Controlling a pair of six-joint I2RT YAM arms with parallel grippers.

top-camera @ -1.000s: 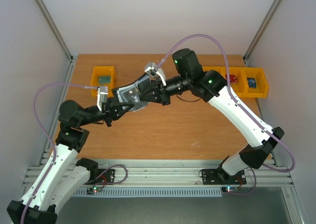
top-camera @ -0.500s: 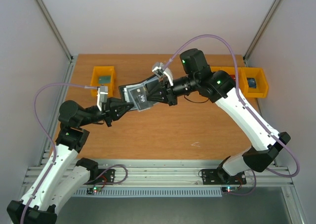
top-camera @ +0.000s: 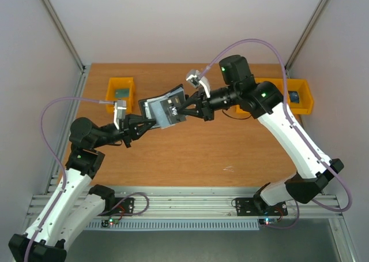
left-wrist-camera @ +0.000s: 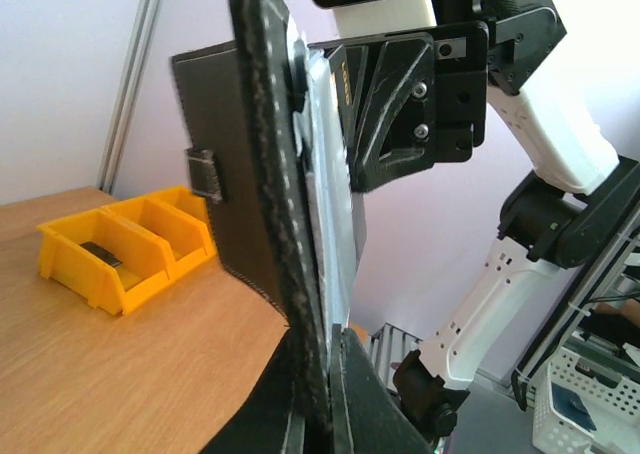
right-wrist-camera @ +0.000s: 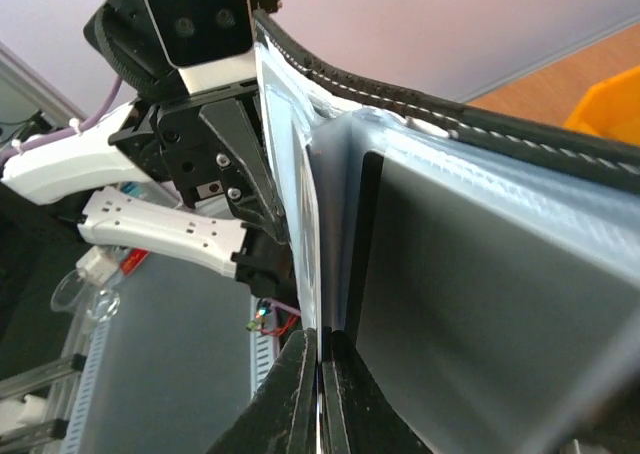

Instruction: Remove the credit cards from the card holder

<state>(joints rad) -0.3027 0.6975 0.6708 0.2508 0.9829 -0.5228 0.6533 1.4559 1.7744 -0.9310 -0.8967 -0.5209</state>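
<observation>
The right gripper is already pinching the dark card's edge, so the left gripper will next lower the card holder (top-camera: 151,106) onto the bare wooden tabletop below and let it go.
The black card holder (top-camera: 151,106) hangs open above the table, and my left gripper (top-camera: 148,124) is shut on its lower edge. In the left wrist view the card holder's stitched black cover (left-wrist-camera: 262,164) and closing tab (left-wrist-camera: 205,172) rise from my left gripper (left-wrist-camera: 325,379). A dark credit card with white lettering (top-camera: 172,108) sticks out of the card holder to the right. My right gripper (top-camera: 185,108) is shut on the dark card's edge. In the right wrist view my right gripper (right-wrist-camera: 322,352) pinches a thin edge beside the blue-grey pockets (right-wrist-camera: 470,274). The red card is not in view.
A yellow bin (top-camera: 120,92) sits at the back left of the wooden table (top-camera: 190,152). More yellow bins (top-camera: 301,100) stand at the back right, partly behind my right arm. Grey walls close in both sides.
My right gripper has drawn back to the right with the dark card, which now sticks further out of the card holder. My left gripper has stayed almost still.
</observation>
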